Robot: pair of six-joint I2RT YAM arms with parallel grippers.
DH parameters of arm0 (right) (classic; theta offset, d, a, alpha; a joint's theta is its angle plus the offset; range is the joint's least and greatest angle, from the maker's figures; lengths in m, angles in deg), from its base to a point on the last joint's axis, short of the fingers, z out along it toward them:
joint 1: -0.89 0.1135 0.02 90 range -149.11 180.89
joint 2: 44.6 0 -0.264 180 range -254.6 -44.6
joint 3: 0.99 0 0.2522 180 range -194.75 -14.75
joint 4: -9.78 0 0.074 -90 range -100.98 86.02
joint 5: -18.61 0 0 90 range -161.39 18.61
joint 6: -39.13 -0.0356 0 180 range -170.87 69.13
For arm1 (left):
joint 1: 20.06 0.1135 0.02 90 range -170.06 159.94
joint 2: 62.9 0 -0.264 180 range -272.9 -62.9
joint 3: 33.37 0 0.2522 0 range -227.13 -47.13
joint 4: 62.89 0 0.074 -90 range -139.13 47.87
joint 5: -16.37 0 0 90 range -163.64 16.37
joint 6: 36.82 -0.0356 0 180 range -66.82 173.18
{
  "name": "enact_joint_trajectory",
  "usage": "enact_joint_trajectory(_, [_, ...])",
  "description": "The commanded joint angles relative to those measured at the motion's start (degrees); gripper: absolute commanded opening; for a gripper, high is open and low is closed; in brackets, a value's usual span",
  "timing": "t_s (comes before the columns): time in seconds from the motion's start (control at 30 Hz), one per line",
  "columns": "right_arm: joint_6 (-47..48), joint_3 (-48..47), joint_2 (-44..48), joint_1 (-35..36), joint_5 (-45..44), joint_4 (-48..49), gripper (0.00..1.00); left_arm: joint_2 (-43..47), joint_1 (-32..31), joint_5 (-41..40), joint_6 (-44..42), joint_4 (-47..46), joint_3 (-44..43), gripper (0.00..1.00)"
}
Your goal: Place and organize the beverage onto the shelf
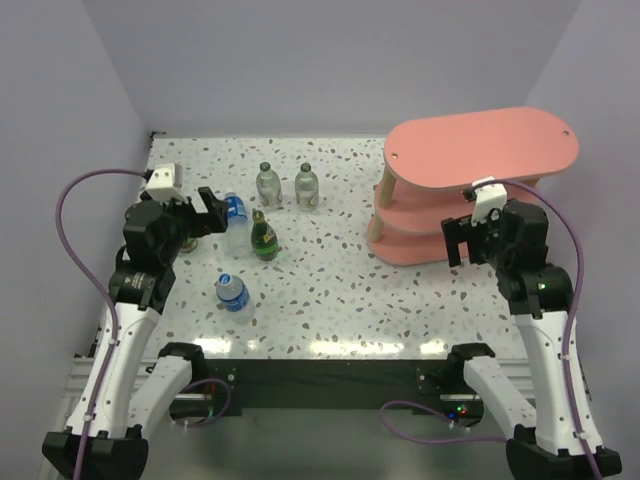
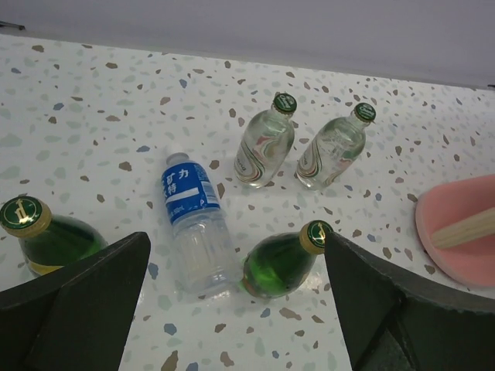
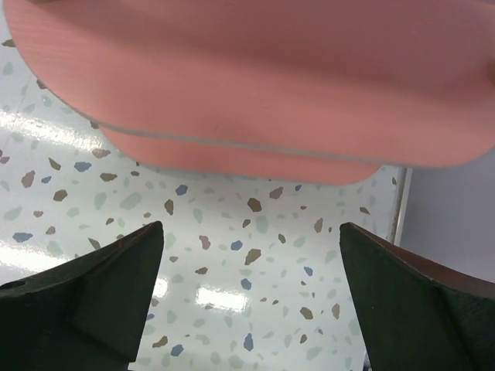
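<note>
The left gripper moves to the right in the top view next, past the blue-label bottle, and lowers onto the neck of the uncovered dark green bottle beside it.
The pink three-tier shelf (image 1: 480, 148) stands at the back right, with no bottles visible on it. Two clear green-capped bottles (image 1: 265, 183) (image 1: 307, 185) stand at the back centre. A blue-label bottle (image 1: 237, 212) lies on its side and a dark green bottle (image 1: 264, 236) stands just right of my open, empty left gripper (image 1: 214, 212). The second dark green bottle (image 2: 46, 239) is under that arm. Another blue-label bottle (image 1: 232, 292) stands nearer. In the left wrist view, the gripper (image 2: 236, 309) faces the blue-label bottle (image 2: 193, 220) and green bottle (image 2: 282, 263). My right gripper (image 1: 458, 238) is open and empty beside the shelf's lower boards (image 3: 247, 77).
A speckled white table (image 1: 330, 290) carries everything, with lilac walls at the back and sides. The shelf's wooden post (image 2: 464, 229) shows at the right of the left wrist view. The table's right edge (image 3: 398, 209) lies close to my right gripper (image 3: 251, 301).
</note>
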Motion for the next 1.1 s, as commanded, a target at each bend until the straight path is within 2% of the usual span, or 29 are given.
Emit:
enact_joint_trajectory(0.0, [3.4, 0.0, 2.7, 0.1, 4.9, -1.2, 0.99, 0.1, 0.1, 5.0, -2.6, 1.4, -4.0, 1.0])
enact_joint_trajectory(0.03, [4.8, 0.2, 3.1, 0.1, 7.3, -1.2, 0.99, -0.1, 0.1, 5.8, -3.0, 1.8, -4.5, 1.0])
enact_joint_trajectory(0.13, [15.0, 1.7, 5.4, 0.0, 22.4, -3.2, 0.99, -0.2, 0.1, 10.1, -4.9, 2.0, -5.4, 1.0])
enact_joint_trajectory(0.17, [24.2, 2.7, 6.1, 0.1, 33.3, -6.7, 0.99, -0.2, 0.1, 11.6, -5.4, 2.1, -5.4, 1.0])
enact_joint_trajectory(0.2, [29.0, 3.4, 6.9, 0.1, 38.1, -8.4, 0.99, -0.2, 0.1, 12.0, -5.7, 2.0, -5.3, 1.0])
enact_joint_trajectory(0.27, [40.1, 5.9, 9.1, 0.1, 45.5, -12.5, 0.99, 0.4, 0.1, 12.3, -6.0, 1.9, -4.7, 1.0])
enact_joint_trajectory(0.3, [42.4, 6.8, 9.5, 0.1, 50.4, -13.2, 0.99, 0.6, 0.1, 12.3, -6.0, 1.7, -4.0, 1.0])
enact_joint_trajectory(0.4, [47.8, 10.1, 9.9, 0.1, 56.1, -14.1, 0.99, 2.6, 0.1, 13.4, -6.8, 0.7, -2.5, 1.0])
enact_joint_trajectory(0.6, [51.7, 9.7, 0.7, 2.1, 54.9, -15.4, 0.99, 2.9, 0.1, 17.6, -6.7, -2.4, -1.6, 1.0])
enact_joint_trajectory(0.77, [53.4, 6.9, -7.3, 10.3, 46.5, -17.1, 0.99, -2.3, 0.1, 20.8, -4.8, -2.0, -4.3, 1.0])
enact_joint_trajectory(0.93, [47.5, 7.6, -11.3, 15.0, 42.6, -10.5, 0.99, -9.4, -0.2, 23.0, -2.7, -3.1, -7.6, 1.0])
enact_joint_trajectory(1.07, [42.5, 7.7, -12.0, 16.5, 39.9, -5.6, 0.99, -15.1, -2.9, 19.1, -3.2, 0.7, -13.3, 0.98])
